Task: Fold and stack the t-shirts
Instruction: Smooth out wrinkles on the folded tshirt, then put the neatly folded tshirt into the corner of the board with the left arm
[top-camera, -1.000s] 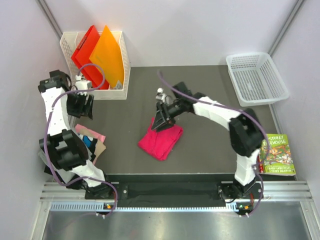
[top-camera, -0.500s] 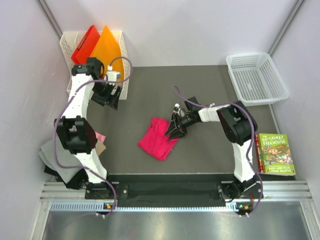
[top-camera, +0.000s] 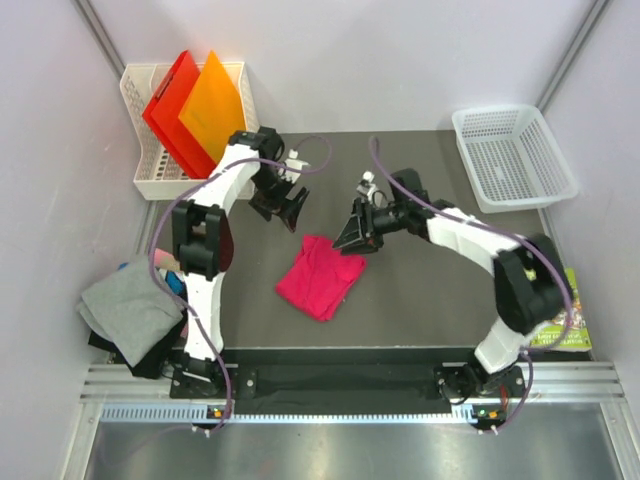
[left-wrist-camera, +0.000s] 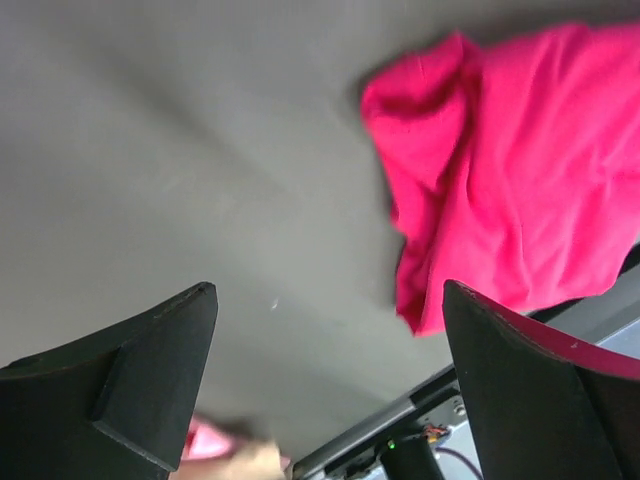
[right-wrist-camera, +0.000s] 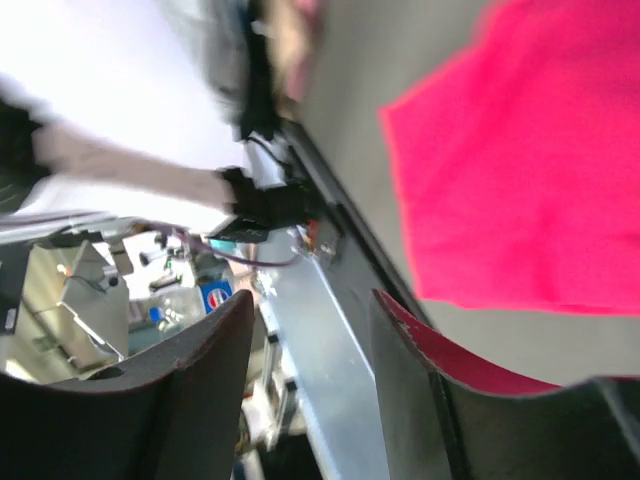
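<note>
Only bare table is between my left gripper's fingers, so I will move it down and to the right in the top view next, onto the shirt's far edge.
The magenta-pink t-shirt (top-camera: 320, 277) lies roughly folded on the dark table, near the front middle. It also shows in the left wrist view (left-wrist-camera: 510, 190) and the right wrist view (right-wrist-camera: 530, 170). My left gripper (top-camera: 290, 210) is open and empty, hovering just behind the shirt's back left; in its wrist view (left-wrist-camera: 330, 300) bare table shows between the fingers. My right gripper (top-camera: 355, 238) is open and empty above the shirt's back right corner; its wrist view (right-wrist-camera: 310, 310) shows the gap. A stack of folded shirts with a grey one (top-camera: 130, 315) on top sits at the front left.
A white file basket (top-camera: 150, 175) holding red and orange folders stands at the back left. A white mesh basket (top-camera: 512, 155) stands at the back right. The green book (top-camera: 567, 305) lies at the right edge, partly behind my right arm. A metal rail (top-camera: 340, 385) runs along the front.
My left arm has swung from the left side past the file basket to the shirt's back left. My right gripper has shifted along the shirt's back right edge. The grey stack is now uncovered.
</note>
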